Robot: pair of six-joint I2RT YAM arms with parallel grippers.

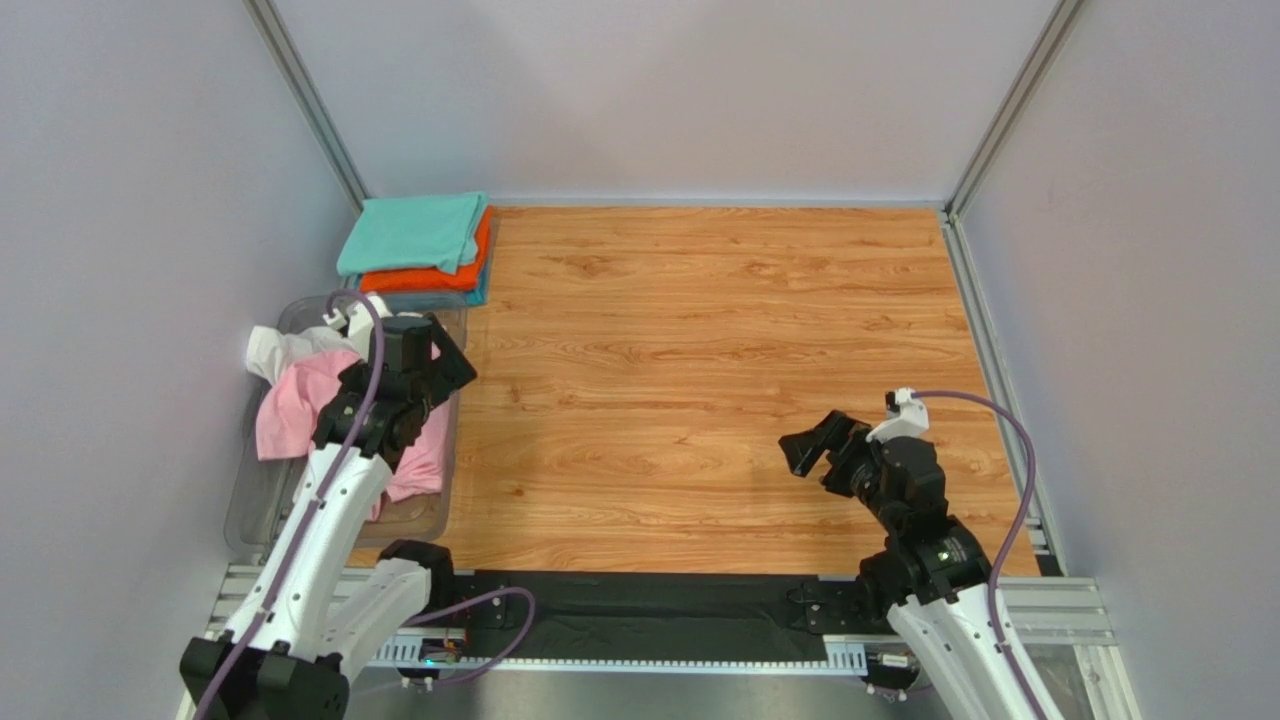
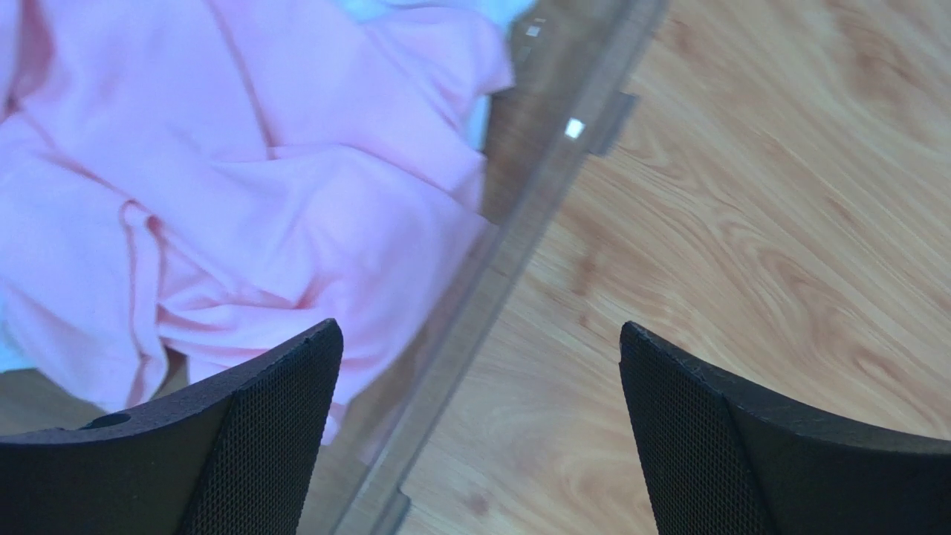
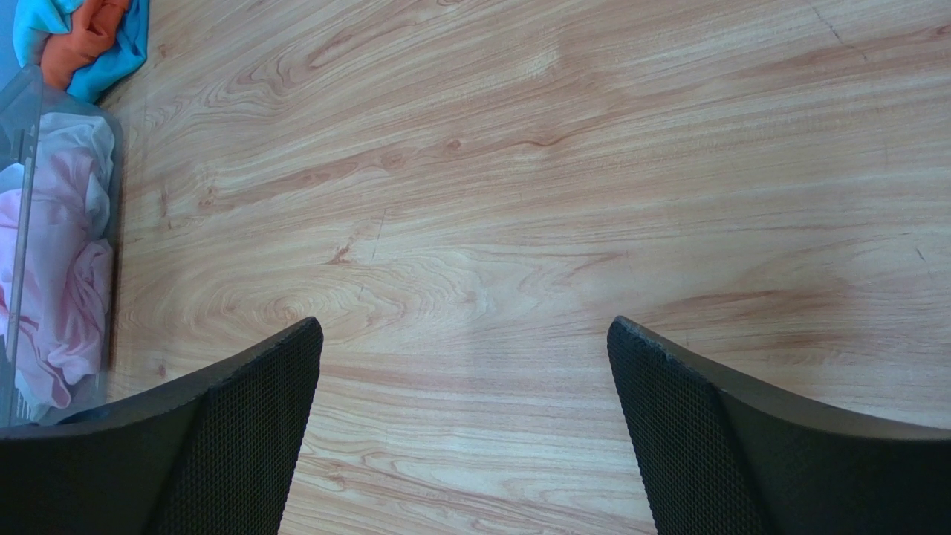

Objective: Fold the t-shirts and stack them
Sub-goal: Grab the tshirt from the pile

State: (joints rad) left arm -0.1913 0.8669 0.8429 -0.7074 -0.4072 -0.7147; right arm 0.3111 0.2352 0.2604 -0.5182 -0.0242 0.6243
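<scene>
My left gripper lowers into the bin [image 1: 256, 518] next, to the light pink t-shirt's fold.
A crumpled light pink t-shirt [image 1: 289, 414] lies in a clear plastic bin [image 1: 256, 518] at the left, with a white t-shirt [image 1: 277, 351] bunched beside it. The pink t-shirt fills the upper left of the left wrist view [image 2: 223, 212]. My left gripper [image 1: 436, 365] is open and empty, above the bin's right rim [image 2: 525, 223]. A folded stack sits at the back left: teal t-shirt [image 1: 413, 233] on top, orange t-shirt [image 1: 436, 279] under it, blue t-shirt [image 1: 451, 297] at the bottom. My right gripper [image 1: 801, 447] is open and empty above the bare wooden table [image 3: 536, 190].
The wooden table [image 1: 721, 360] is walled by grey panels on the left, back and right. The bin with the pink t-shirt [image 3: 61, 279] and the stack's corner [image 3: 84, 39] show at the left edge of the right wrist view. A black strip runs along the near edge.
</scene>
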